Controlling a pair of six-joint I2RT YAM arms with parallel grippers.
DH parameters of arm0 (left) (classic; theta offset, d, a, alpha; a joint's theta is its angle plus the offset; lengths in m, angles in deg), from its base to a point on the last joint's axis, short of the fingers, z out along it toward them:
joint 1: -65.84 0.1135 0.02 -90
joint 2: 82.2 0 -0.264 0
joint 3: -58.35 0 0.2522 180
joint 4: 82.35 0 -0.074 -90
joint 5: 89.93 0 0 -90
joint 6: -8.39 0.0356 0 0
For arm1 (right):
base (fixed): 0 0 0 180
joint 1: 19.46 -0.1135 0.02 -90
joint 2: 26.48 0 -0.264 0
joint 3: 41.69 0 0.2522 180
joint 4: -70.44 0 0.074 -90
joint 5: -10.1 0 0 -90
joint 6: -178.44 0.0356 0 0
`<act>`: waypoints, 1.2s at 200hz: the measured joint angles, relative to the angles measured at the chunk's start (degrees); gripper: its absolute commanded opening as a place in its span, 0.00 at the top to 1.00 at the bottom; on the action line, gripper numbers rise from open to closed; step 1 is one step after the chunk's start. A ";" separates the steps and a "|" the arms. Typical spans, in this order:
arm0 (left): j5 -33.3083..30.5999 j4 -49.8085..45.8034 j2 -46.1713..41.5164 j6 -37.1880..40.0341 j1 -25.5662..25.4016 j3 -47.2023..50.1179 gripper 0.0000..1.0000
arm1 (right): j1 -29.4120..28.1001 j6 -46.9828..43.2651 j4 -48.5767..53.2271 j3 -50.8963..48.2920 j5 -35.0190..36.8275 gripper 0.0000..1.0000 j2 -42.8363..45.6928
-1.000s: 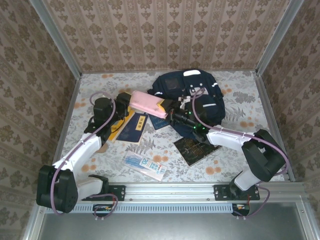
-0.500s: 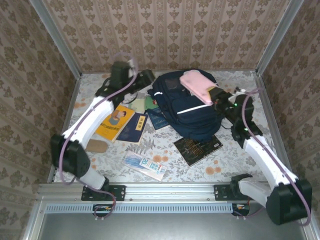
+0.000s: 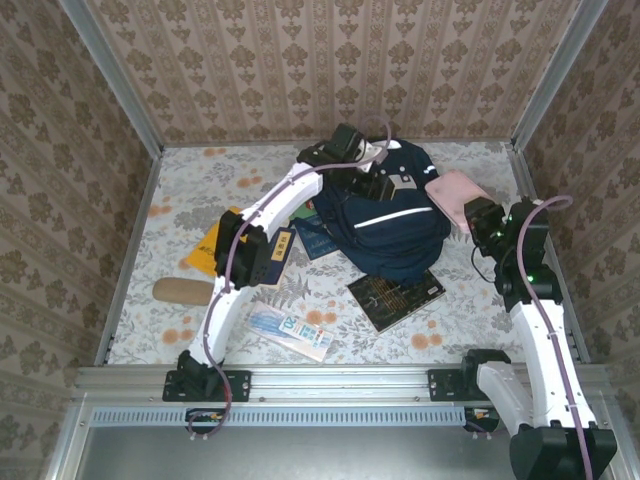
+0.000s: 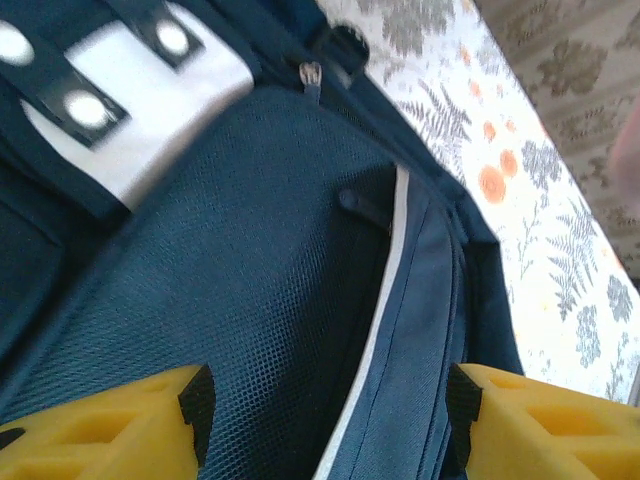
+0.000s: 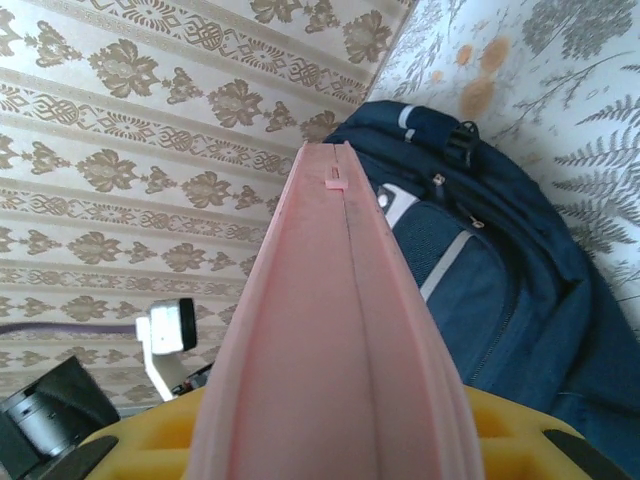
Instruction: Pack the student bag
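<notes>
The bag's white-edged fold point(image 3: 394, 217) point(image 4: 356, 385) is below my left gripper and slightly back, lined up between its open fingers, so I need to bring them down and back onto the white edge.
The student bag point(image 3: 390, 225), navy with white stripes and patches, lies at the back middle of the table. My left gripper point(image 3: 368, 170) hovers over its upper end. In the left wrist view the left gripper point(image 4: 330, 410) is open, with the bag's mesh panel point(image 4: 230, 290) and a white stripe point(image 4: 385, 300) showing between the yellow fingers point(image 4: 110, 430). My right gripper point(image 3: 478, 213) is to the right of the bag, shut on a pink pencil case point(image 3: 455, 195). In the right wrist view the pink case point(image 5: 335, 330) rises from the right gripper point(image 5: 335, 440), with the bag point(image 5: 480, 280) behind it.
Left of and in front of the bag lie a yellow book point(image 3: 208, 250), a blue book point(image 3: 278, 255), a small dark booklet point(image 3: 318, 235), a black book point(image 3: 395, 290), a white-and-blue packet point(image 3: 290, 330) and a brown oval case point(image 3: 182, 291). Patterned walls and metal rails enclose the table.
The left arm swung from the left of the bag to above the bag's upper end. The right arm carried the pink case from over the bag out to its right side.
</notes>
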 measured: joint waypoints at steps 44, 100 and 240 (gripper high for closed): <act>2.64 -0.68 3.63 0.57 -0.90 -1.31 0.34 | 0.02 -2.27 1.46 0.39 1.55 0.69 0.35; 5.16 -0.26 5.81 0.55 -2.64 -1.97 0.34 | 0.00 -3.08 1.46 0.39 1.53 0.69 0.33; 4.07 1.79 8.74 -1.44 -3.76 -1.97 1.00 | -0.04 -2.40 1.18 0.39 0.31 0.68 0.17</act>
